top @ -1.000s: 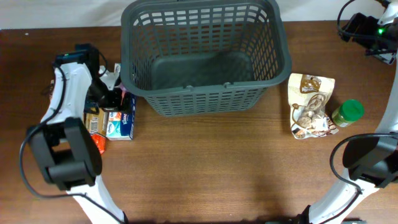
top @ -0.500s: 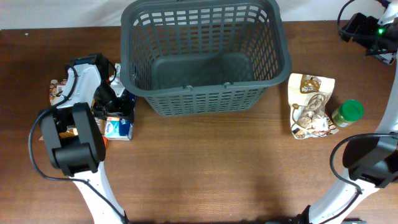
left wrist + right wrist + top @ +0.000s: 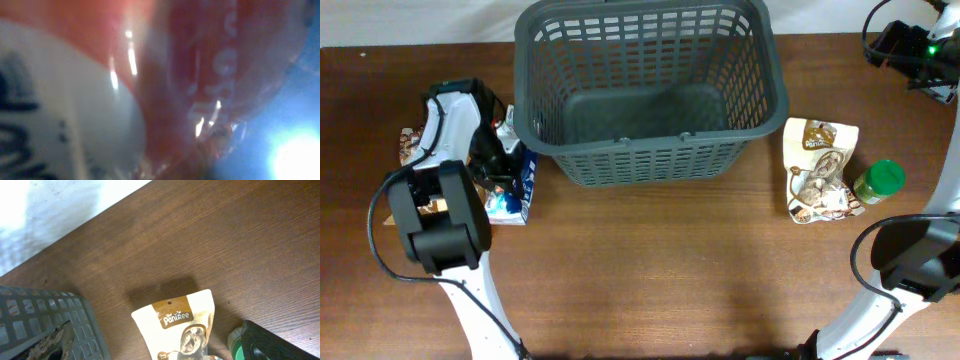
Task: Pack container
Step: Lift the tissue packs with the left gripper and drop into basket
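Note:
The basket's empty bottom is to the right of my left gripper in the overhead view, behind the basket's side, so I will next rise over the basket's rim, lower and release.
The container [image 3: 650, 160], a big dark grey lattice basket, stands at the back middle with nothing inside. My left gripper [image 3: 493, 160] is down in a pile of packets against the basket's left wall, beside a blue and white box [image 3: 517, 188]. The left wrist view is filled by a blurred red and white packet [image 3: 165, 75] pressed close to the lens, with blue behind it, and the fingers are hidden. My right gripper [image 3: 895, 45] hangs high at the back right, open. Between its fingers [image 3: 157, 350] I look down on a white and brown snack pouch [image 3: 180, 325].
The snack pouch [image 3: 820, 170] lies right of the basket with a green-lidded jar [image 3: 880, 180] beside it. A brown packet [image 3: 412, 145] lies at the pile's left edge. The basket's corner [image 3: 45, 320] and the jar [image 3: 235, 345] show in the right wrist view.
My left arm has folded in and sunk onto the pile beside the basket. The blue box has shifted slightly left. The right arm has not moved.

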`<state>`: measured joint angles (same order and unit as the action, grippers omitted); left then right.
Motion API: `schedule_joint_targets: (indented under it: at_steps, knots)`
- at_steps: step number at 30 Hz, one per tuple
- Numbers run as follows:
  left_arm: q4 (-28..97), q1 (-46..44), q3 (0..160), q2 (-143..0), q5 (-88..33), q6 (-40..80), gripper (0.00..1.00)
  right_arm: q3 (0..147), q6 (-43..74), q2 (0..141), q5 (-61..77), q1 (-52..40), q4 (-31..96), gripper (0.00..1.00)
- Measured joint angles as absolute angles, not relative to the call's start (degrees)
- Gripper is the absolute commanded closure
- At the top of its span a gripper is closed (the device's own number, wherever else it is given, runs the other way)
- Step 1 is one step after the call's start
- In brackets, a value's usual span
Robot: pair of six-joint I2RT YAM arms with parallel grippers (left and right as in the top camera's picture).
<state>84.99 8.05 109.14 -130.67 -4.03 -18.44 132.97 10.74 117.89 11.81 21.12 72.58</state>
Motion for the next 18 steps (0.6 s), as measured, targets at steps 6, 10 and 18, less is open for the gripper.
schedule_joint_targets:
  at_steps: [6,10,18]
  knots:
    - [92.3,8.1,130.7,-131.1,-4.0,-16.9,0.98,133.0,10.7,117.9,11.8,21.1,72.6,0.01]
    - [95.7,8.1,145.0,-131.1,-2.7,-14.7,0.98,133.0,10.7,117.9,11.8,21.1,72.6,0.01]
    - [95.5,7.6,172.9,-131.0,-1.2,-11.7,0.98,133.0,10.7,118.0,11.8,21.1,72.6,0.01]
